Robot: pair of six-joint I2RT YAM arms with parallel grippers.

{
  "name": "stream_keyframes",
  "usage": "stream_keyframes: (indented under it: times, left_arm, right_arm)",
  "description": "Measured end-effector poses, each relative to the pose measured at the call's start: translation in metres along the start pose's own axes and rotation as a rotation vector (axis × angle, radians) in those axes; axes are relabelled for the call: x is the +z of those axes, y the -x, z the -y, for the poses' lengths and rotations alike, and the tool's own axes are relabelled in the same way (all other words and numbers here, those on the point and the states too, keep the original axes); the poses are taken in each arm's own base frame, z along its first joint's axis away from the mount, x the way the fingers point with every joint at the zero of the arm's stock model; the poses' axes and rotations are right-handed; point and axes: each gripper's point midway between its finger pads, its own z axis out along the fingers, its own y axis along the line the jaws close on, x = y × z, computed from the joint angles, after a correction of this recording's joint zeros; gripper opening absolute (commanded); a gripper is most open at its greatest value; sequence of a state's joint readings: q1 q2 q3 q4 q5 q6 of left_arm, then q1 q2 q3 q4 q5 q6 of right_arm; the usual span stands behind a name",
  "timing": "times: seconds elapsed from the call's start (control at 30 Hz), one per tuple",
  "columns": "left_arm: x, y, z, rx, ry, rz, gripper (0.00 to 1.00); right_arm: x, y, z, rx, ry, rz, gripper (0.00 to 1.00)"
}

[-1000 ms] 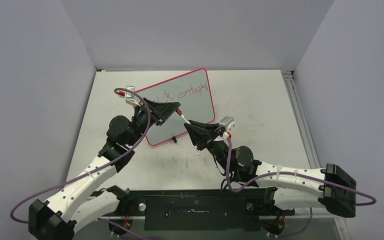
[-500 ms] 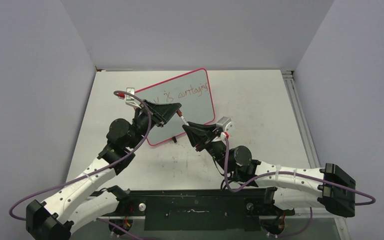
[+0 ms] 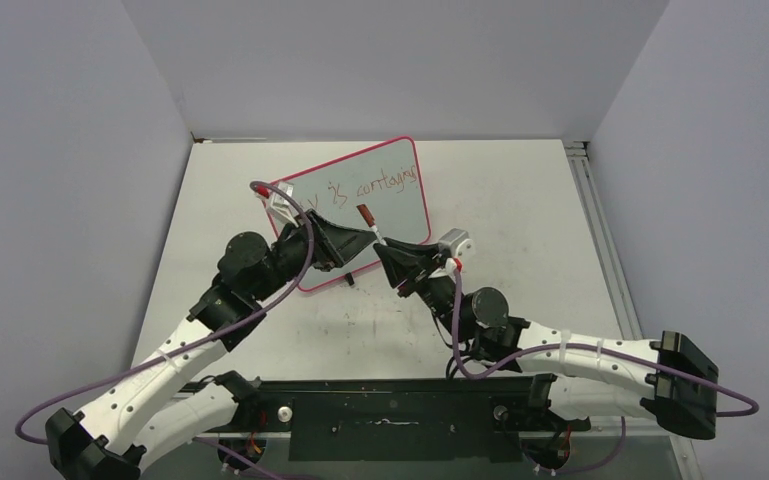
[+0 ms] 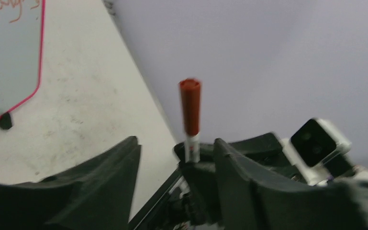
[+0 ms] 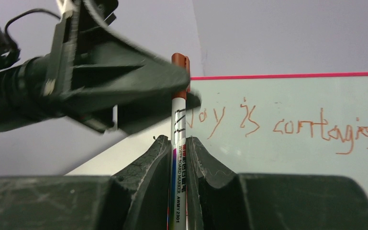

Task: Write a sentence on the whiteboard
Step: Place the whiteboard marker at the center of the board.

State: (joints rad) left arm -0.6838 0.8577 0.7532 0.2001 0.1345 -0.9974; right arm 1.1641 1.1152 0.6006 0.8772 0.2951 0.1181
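My right gripper should move down and to the right in the top view and release the marker [image 5: 178, 139], because bare tabletop beside the whiteboard is below it on that side.
The whiteboard [image 3: 400, 215], pink-framed, lies tilted at the table's back left; it also shows in the right half of the right wrist view [image 5: 292, 172]. The sentence [image 3: 375, 185] in reddish-brown runs along its far edge and reads about "Joy is contagious" [image 5: 287, 127]. My right gripper [image 3: 388, 248] is shut on a white marker [image 5: 178, 139], which points up with its red cap [image 3: 365, 213] on. My left gripper [image 3: 368, 238] stands open just beside the marker, touching nothing. In the left wrist view the marker [image 4: 190, 108] rises beyond the gap between the spread fingers [image 4: 119, 167].
The board's small black foot [image 3: 348, 278] rests on the scuffed white tabletop. A metal rail [image 3: 595, 230] runs along the table's right edge. Grey walls close in the left, back and right. The right wrist's camera block [image 4: 318, 143] sits close behind the left fingers.
My left gripper has opened, let go of the marker's red cap and slid nearer and to the right. The capped marker stays in the right gripper.
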Motion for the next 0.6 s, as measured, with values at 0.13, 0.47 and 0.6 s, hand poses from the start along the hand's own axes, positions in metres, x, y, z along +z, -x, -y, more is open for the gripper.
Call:
stream_keyframes:
  times: [0.13, 0.47, 0.6]
  left_arm:
    - [-0.009, 0.005, -0.031, 0.060, 0.123, -0.062, 0.81]
    - [-0.041, 0.084, -0.071, 0.309, 0.360, 0.030, 0.90]
    - [-0.068, 0.112, -0.108, 0.358, 0.515, 0.081, 0.91]
  right_arm:
    - [-0.009, 0.012, 0.017, -0.007, -0.074, -0.005, 0.05]
    - [-0.052, -0.034, 0.096, -0.065, -0.446, -0.239, 0.05]
    - [-0.068, -0.052, 0.150, -0.064, -0.594, -0.310, 0.05]
